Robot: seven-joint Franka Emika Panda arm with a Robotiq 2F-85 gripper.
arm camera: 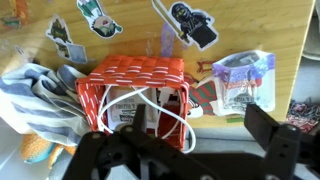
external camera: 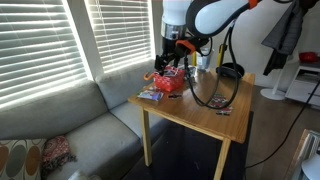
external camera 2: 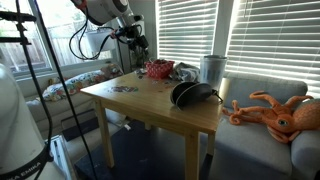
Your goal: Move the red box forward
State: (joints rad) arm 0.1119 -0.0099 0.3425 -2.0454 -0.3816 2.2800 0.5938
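Note:
I will move my gripper outward and down over the red box's rim (arm camera: 186, 108) beside the blue-and-white packet next. The box's rim is below and further outward, and my open fingers are not yet on either side of the box's side.
The red box (arm camera: 135, 85) is a small woven basket with white handles and a packet inside. It stands on the wooden table (external camera: 200, 115) near the window edge, and shows in both exterior views (external camera: 168, 83) (external camera 2: 158, 69). My gripper (arm camera: 197, 130) is open and empty. It hovers just above the box in the exterior views (external camera: 172, 62) (external camera 2: 138, 42). In the wrist view one finger is over the box's right part and the other is at the lower edge of a packet beside it.
A pale blue-and-white packet (arm camera: 240, 85) lies right of the box and a striped cloth (arm camera: 35, 95) left of it. Flat stickers (arm camera: 190, 22) lie beyond. A black object (external camera 2: 192, 95) and a white canister (external camera 2: 211, 69) are on the table. A grey sofa (external camera: 80, 125) and an orange octopus plush (external camera 2: 278, 112) flank it.

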